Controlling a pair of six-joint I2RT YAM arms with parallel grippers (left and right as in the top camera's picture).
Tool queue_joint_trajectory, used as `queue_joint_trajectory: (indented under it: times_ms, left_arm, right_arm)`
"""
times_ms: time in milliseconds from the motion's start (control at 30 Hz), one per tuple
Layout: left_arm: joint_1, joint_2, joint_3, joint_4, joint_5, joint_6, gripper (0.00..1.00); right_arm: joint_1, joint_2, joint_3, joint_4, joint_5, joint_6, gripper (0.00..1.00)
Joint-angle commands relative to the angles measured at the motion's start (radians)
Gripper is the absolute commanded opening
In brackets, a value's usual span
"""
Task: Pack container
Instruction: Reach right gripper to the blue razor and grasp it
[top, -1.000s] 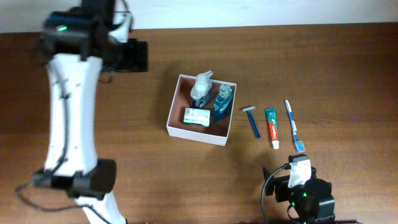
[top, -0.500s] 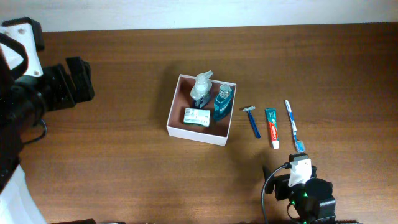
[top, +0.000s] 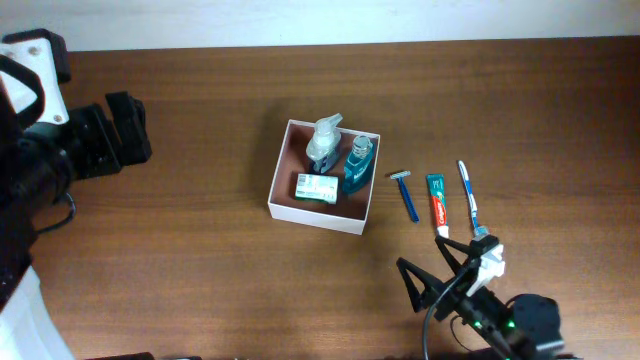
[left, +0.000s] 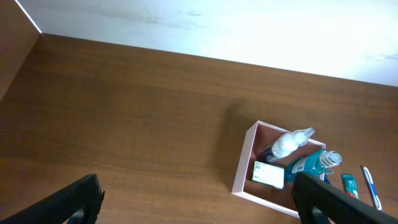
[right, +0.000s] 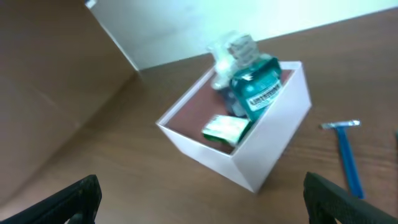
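Note:
The blue razor (top: 407, 195) is still on the tabletop beside the container, so my right gripper will next move outward, tilt to point down and lower onto the razor's handle.
The container (top: 318, 214), a square white box with a pinkish-brown inside, stands mid-table. It holds a clear pump bottle (top: 325, 138), a teal bottle (top: 358, 166) and a green-and-white packet (top: 315, 187). To its right a blue razor (top: 407, 195), a toothpaste tube (top: 437, 203) and a toothbrush (top: 471, 200) lie on the table. My right gripper (top: 432, 268) is open and empty, below the toothpaste, front right of the container. My left gripper (top: 128, 130) is open and empty at the far left. The container also shows in the left wrist view (left: 244, 168) and the right wrist view (right: 273, 143).
The wooden table (top: 200, 250) runs to a white wall at the back (top: 300, 20). The left arm's mostly black wrist and gripper fill the left edge (top: 20, 200). The right arm's base sits at the front right edge (top: 525, 325).
The left arm swung away to the far left, then held still. The right gripper has risen and tilted toward the container, its spread fingers now in the overhead view.

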Motion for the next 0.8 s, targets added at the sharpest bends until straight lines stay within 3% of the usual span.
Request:
queue_joint_trajectory:
  times_ms: [0, 100, 200, 300, 433, 533, 633, 767]
  left_arm:
    - [0.005, -0.016, -0.002, 0.0, 0.0, 0.002, 0.99]
    - [0.005, -0.016, -0.002, 0.0, 0.0, 0.002, 0.99]
    - [0.005, -0.016, -0.002, 0.0, 0.0, 0.002, 0.99]
    - [0.005, -0.016, -0.002, 0.0, 0.0, 0.002, 0.99]
    - [0.005, -0.016, -0.002, 0.0, 0.0, 0.002, 0.99]
    - [0.005, -0.016, -0.002, 0.0, 0.0, 0.002, 1.0]
    - [0.005, -0.016, -0.002, 0.0, 0.0, 0.002, 1.0]
    - [0.005, -0.016, -0.002, 0.0, 0.0, 0.002, 0.99]
  right_arm:
    - [-0.006, 0.134, 0.23, -0.061, -0.044, -0.007, 0.99]
    - [-0.006, 0.275, 0.389, -0.166, 0.0, -0.085, 0.99]
    - [-0.006, 0.589, 0.706, -0.471, 0.203, -0.147, 0.99]
    - [-0.006, 0.865, 0.951, -0.691, 0.269, -0.202, 0.99]
    - [-0.006, 1.117, 1.051, -0.695, 0.224, -0.198, 0.99]
    - [-0.006, 1.238, 1.053, -0.679, 0.313, -0.175, 1.0]
    - [-0.006, 1.402, 1.053, -0.696, 0.449, -0.06, 0.97]
    - [0.001, 1.576, 1.053, -0.679, 0.38, -0.06, 0.93]
